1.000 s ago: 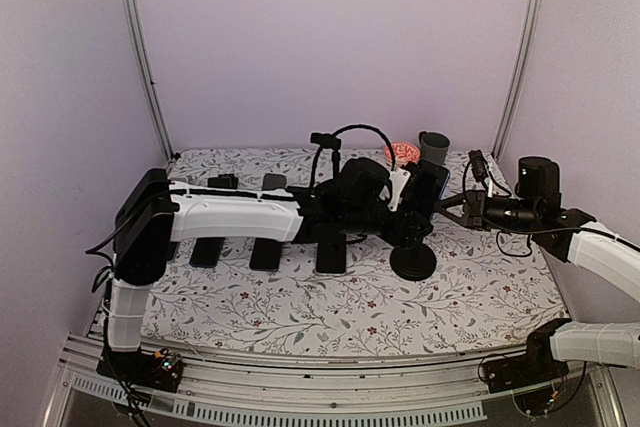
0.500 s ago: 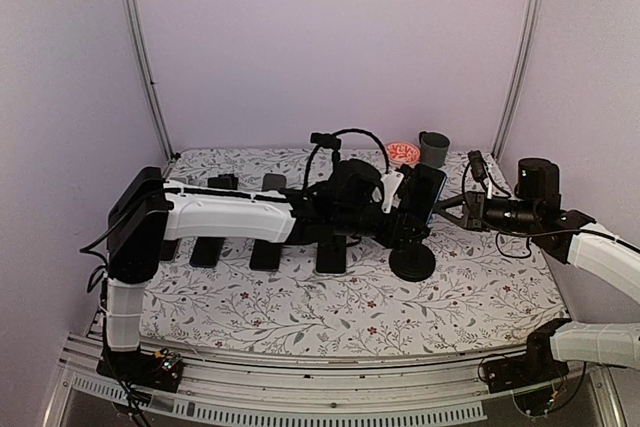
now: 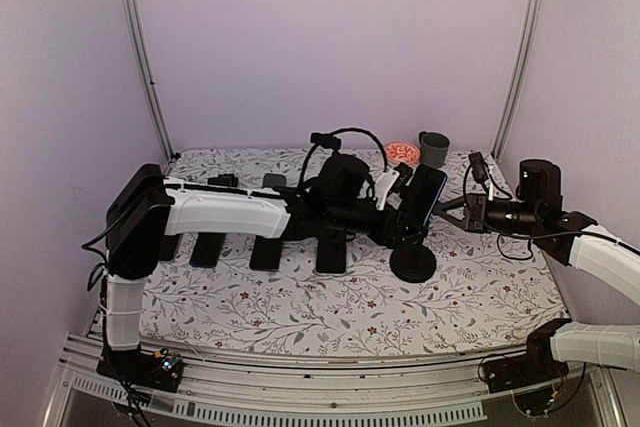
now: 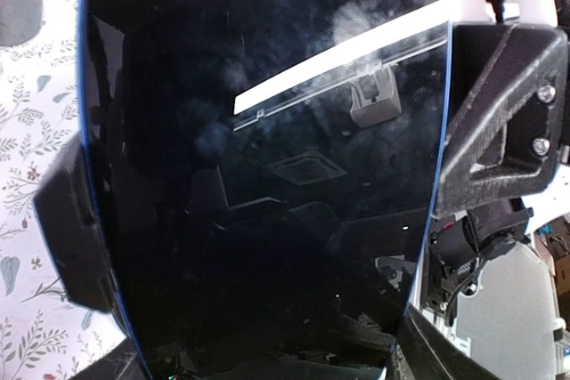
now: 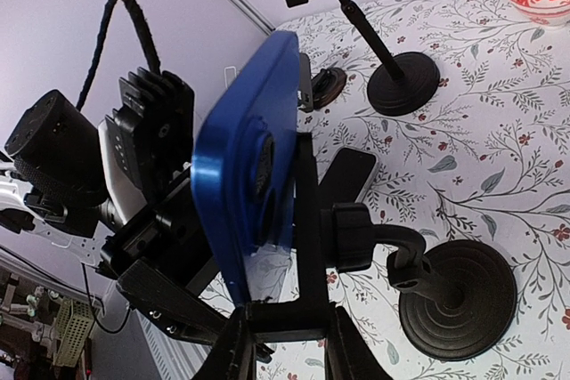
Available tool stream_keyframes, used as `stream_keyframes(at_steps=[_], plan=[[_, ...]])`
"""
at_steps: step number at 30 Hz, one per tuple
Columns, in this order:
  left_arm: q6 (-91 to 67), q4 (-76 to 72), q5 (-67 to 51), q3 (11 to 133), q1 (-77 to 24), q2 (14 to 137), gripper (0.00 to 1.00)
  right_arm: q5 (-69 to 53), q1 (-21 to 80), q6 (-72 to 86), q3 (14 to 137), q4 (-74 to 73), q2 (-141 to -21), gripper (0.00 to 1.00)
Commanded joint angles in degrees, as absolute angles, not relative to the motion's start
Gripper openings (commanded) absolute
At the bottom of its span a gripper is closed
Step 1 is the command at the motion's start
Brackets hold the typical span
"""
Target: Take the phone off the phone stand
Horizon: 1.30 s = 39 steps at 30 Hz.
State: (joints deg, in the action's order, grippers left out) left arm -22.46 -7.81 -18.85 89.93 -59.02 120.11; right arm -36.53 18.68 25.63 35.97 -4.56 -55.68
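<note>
My right gripper will next carry the phone stand outward and let go of its bar (image 5: 309, 220), since the clear tabletop before the patterned bowl (image 5: 517, 131) lies outward of that gripper.
The phone (image 3: 422, 195) has a blue case and a dark screen. It leans off the black phone stand (image 3: 413, 261), whose round base rests on the table. My left gripper (image 3: 403, 211) is shut on the phone's sides. The screen (image 4: 267, 149) fills the left wrist view, and the left gripper (image 4: 267, 246) is mostly hidden behind it. In the right wrist view the phone's blue back (image 5: 245, 166) tilts away from the stand's upright cradle bar (image 5: 309, 220). My right gripper (image 5: 289, 344) is shut on the foot of that bar. It shows in the top view (image 3: 455, 212) to the right of the phone.
Several dark phones (image 3: 265, 252) lie in a row under the left arm. A second gooseneck stand (image 5: 401, 86) stands farther back. A red patterned bowl (image 3: 402, 152) and a grey cup (image 3: 433, 147) sit at the back edge. The stand's base (image 5: 459, 300) is close to my right fingers.
The left arm has risen and the phone has tilted and lifted slightly away from the stand. The right gripper has stayed on the stand's cradle.
</note>
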Motion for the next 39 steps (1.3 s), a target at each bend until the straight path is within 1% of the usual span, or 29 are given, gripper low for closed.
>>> stream_keyframes(at_steps=[1, 10, 14, 17, 22, 29, 32, 39], plan=[[-19.5, -16.4, -26.5, 91.6, -58.9, 117.7, 0.14, -33.5, 17.7, 25.8, 35.6, -8.5, -55.5, 0.00], [-19.5, -21.1, -37.0, 92.3, -61.7, 118.2, 0.14, -31.9, 17.7, 26.7, 35.5, -7.2, -55.1, 0.00], [-20.0, -22.2, -37.9, 91.7, -62.2, 117.8, 0.13, -31.4, 17.8, 27.5, 35.7, -6.2, -55.2, 0.00], [-20.5, -23.4, -33.8, 88.7, -61.8, 115.0, 0.13, -30.5, 17.8, 27.8, 35.9, -5.3, -55.1, 0.00], [-21.7, -22.4, -23.3, 81.8, -59.4, 107.2, 0.13, -29.0, 17.7, 28.4, 37.7, -2.5, -55.4, 0.00], [-23.4, -18.5, -11.1, 74.6, -55.5, 101.0, 0.13, -28.9, 16.9, 28.2, 42.6, 1.5, -61.2, 0.00], [-22.9, -18.5, -7.7, 72.1, -55.1, 98.5, 0.13, -28.8, 16.3, 28.3, 45.1, 3.8, -64.5, 0.00], [-22.9, -18.8, -4.3, 68.0, -54.4, 95.4, 0.12, -28.9, 15.3, 27.4, 53.6, 7.8, -75.0, 0.00]])
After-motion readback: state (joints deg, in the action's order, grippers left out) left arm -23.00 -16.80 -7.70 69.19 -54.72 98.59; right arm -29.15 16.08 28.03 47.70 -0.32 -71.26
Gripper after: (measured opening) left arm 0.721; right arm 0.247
